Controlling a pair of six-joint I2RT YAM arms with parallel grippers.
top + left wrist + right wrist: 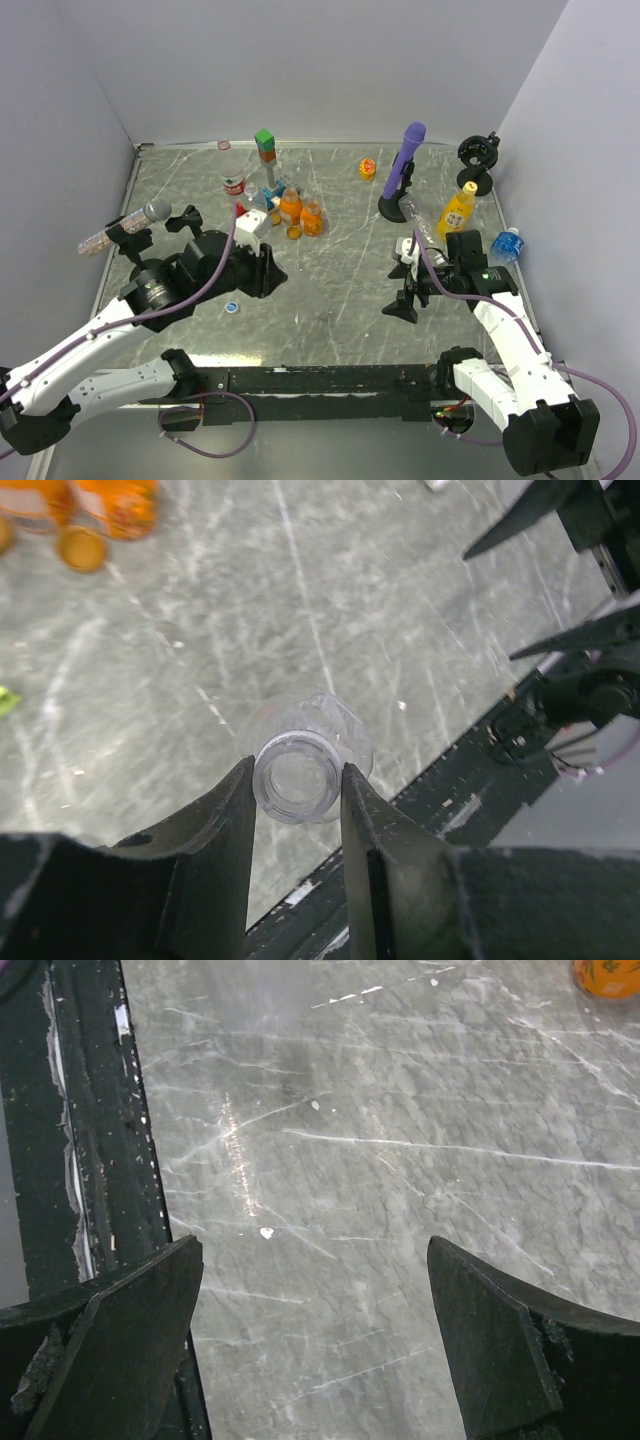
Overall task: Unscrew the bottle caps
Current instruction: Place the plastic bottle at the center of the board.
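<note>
My left gripper will next move down to the left in the top view and release the bottle, because bare table by the blue cap (232, 307) is below on that side.
In the left wrist view my left gripper (296, 772) is shut on the neck of a clear bottle (332, 726). Its mouth faces the camera and has no cap on it. From above, that gripper (266, 272) hangs high over the table left of centre, and the bottle is hard to make out. A small blue bottle cap (232, 307) lies on the table just in front of it. My right gripper (405, 292) stands wide open over bare table (330, 1150), with nothing between its fingers.
Orange bottles (300, 212) and a loose orange cap (294, 232) stand behind the left gripper beside stacked blocks (265, 145). A yellow juice bottle (458, 210), a blue-labelled bottle (506, 245) and a purple microphone (405, 165) are at the back right. Walls enclose three sides.
</note>
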